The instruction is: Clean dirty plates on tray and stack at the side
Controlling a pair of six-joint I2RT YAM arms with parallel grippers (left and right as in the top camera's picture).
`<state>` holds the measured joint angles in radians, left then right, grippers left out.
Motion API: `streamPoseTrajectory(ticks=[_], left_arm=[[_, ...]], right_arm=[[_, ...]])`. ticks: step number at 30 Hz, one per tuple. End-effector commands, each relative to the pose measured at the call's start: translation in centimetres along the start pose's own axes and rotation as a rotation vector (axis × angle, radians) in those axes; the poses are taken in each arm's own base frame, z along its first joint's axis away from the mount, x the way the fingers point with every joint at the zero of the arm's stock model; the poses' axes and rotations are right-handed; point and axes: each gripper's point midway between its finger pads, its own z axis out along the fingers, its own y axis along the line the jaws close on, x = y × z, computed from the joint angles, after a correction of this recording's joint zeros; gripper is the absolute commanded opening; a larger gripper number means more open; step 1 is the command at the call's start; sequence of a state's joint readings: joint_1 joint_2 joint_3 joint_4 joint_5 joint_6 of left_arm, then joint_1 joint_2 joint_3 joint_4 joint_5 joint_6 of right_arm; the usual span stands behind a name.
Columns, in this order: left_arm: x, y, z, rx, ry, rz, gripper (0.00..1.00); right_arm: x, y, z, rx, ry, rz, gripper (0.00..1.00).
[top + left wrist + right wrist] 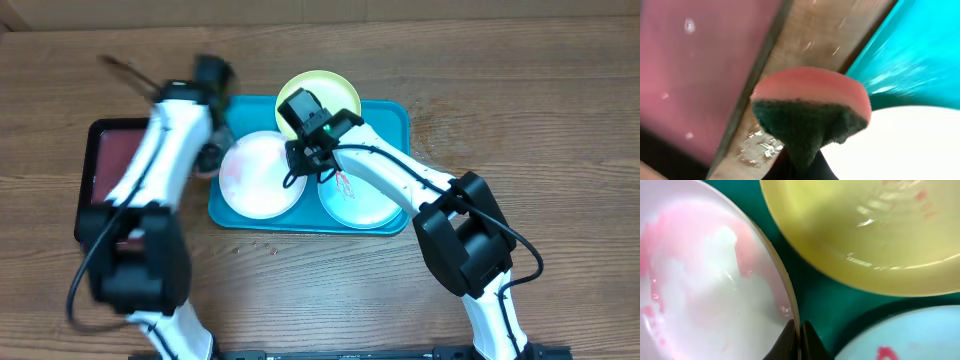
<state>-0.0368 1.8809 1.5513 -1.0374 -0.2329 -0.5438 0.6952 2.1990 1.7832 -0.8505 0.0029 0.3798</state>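
Observation:
My right gripper rises next, carries the white plate (pixel 255 175) to the right in the overhead view and lowers it for release onto bare wood, which lies clear.
The teal tray (pixel 395 112) holds three plates. The white plate (pixel 255 175) lies at its left, smeared pale red; it also shows in the right wrist view (pixel 700 280). The yellow-green plate (pixel 335 88) sits at the back, seen close in the right wrist view (pixel 865 225). The mint-blue plate (pixel 365 205) with red sauce lies at the right. My right gripper (pixel 799 335) is shut on the white plate's right rim. My left gripper (pixel 800 167) is shut on a pink sponge with a dark green scrub pad (pixel 810 115), at the tray's left edge beside the white plate (pixel 910 145).
A dark-red, black-rimmed tray (pixel 100 170) lies left of the teal tray, also in the left wrist view (pixel 695 65). A wet patch (pixel 760 145) sits on the wooden table between the trays. Bare wood spreads to the right of the teal tray.

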Motion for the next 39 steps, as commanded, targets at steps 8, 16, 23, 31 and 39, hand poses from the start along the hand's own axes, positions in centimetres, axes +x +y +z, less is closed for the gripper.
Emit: streamPoseTrajectory(ticks=[8, 16, 23, 31, 39], left_arm=[[-2.8, 4.3, -3.9, 0.404, 0.083, -0.162, 0.03], [-4.0, 8.4, -3.1, 0.375, 0.074, -0.267, 0.04], [-4.0, 8.7, -3.0, 0.372, 0.074, -0.274, 0.04], [-3.9, 8.7, -3.0, 0.371, 0.079, -0.274, 0.04], [-4.0, 8.8, -3.0, 0.368, 0.075, -0.273, 0.04]], right_arm=[[-4.7, -1.2, -6.6, 0.359, -0.199, -0.226, 0.04], [-6.2, 0.5, -12.4, 0.721, -0.354, -0.494, 0.04], [-6.5, 3.8, -17.0, 1.006, -0.484, -0.679, 0.04], [-7.1, 6.3, -19.3, 1.111, -0.552, -0.748, 0.04], [-7.3, 6.3, -19.5, 1.119, -0.56, -0.741, 0.04]])
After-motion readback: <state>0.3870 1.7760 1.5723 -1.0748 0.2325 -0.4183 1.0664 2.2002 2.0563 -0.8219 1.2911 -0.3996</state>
